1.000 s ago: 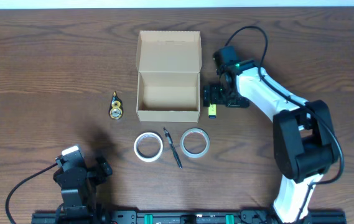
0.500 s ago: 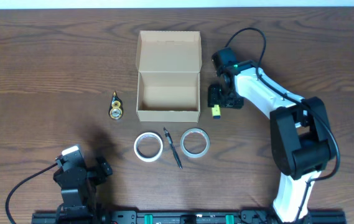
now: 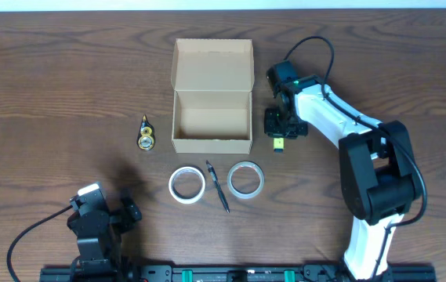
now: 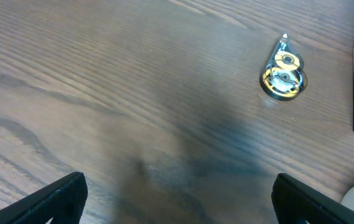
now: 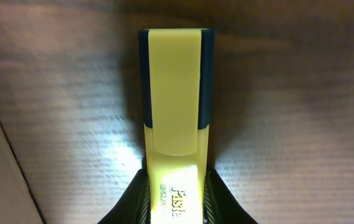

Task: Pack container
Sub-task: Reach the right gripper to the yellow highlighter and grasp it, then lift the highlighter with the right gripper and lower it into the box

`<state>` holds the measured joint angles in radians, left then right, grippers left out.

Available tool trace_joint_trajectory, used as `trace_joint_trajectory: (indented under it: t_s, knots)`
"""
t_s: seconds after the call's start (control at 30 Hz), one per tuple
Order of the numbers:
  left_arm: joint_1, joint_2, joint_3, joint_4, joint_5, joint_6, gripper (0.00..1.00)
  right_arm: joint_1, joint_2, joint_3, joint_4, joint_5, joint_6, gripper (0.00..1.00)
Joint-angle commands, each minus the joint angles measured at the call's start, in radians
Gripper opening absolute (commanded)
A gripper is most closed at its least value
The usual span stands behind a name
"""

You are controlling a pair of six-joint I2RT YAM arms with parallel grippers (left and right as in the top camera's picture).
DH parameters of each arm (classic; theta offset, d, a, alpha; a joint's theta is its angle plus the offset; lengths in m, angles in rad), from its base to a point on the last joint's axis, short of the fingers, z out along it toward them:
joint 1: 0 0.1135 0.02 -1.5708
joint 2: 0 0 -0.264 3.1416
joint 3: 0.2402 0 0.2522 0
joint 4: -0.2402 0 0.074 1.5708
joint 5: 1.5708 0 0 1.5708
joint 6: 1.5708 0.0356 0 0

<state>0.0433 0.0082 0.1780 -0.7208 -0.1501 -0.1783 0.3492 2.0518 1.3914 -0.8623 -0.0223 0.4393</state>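
The highlighter (image 3: 278, 143) goes up over the container's side with my right gripper next, which turns, lowers and releases it, as the container's empty bottom lies to its left in the overhead view.
The container (image 3: 212, 146), a tan cardboard box, stands open with its flap lid folded back and nothing inside. Just right of it lies a yellow highlighter (image 3: 278, 143) with a dark cap, and my right gripper (image 3: 280, 129) is shut on it. In the right wrist view both fingers press the sides of the yellow highlighter (image 5: 175, 99), right gripper (image 5: 175, 186), low over the wood. My left gripper (image 3: 117, 207) hovers at the front left; the left wrist view shows the left gripper (image 4: 177, 199) open with nothing between its fingers.
A small yellow-and-clear tape dispenser (image 3: 146, 135) (image 4: 284, 76) lies left of the box. In front of the box are a white tape roll (image 3: 186, 185), a black pen (image 3: 218, 186) and a clear tape roll (image 3: 246, 179). A black rail runs along the table's front edge.
My right gripper has come down over the highlighter and closed on it; the highlighter has shifted slightly right. The left arm has not moved.
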Motion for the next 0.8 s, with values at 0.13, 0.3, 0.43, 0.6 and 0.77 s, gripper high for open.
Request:
trace_joint_trajectory:
  t_s: [0.13,0.3,0.43,0.6,0.77]
  knots:
    - [0.002,-0.005,-0.013,-0.007,-0.010,0.014,0.95,0.006,-0.178,0.004,-0.082,0.008,0.001,0.01]
    - [0.002,-0.005,-0.013,-0.007,-0.010,0.014,0.95,0.021,-0.339,0.004,-0.114,0.007,-0.010,0.01]
    - [0.002,-0.005,-0.013,-0.007,-0.010,0.014,0.95,0.080,-0.427,0.073,-0.119,-0.001,-0.056,0.01]
    - [0.002,-0.005,-0.013,-0.007,-0.010,0.014,0.95,0.155,-0.319,0.341,-0.166,-0.001,-0.113,0.07]
    - [0.002,-0.005,-0.013,-0.007,-0.010,0.014,0.95,0.169,-0.107,0.525,-0.279,-0.048,-0.178,0.06]
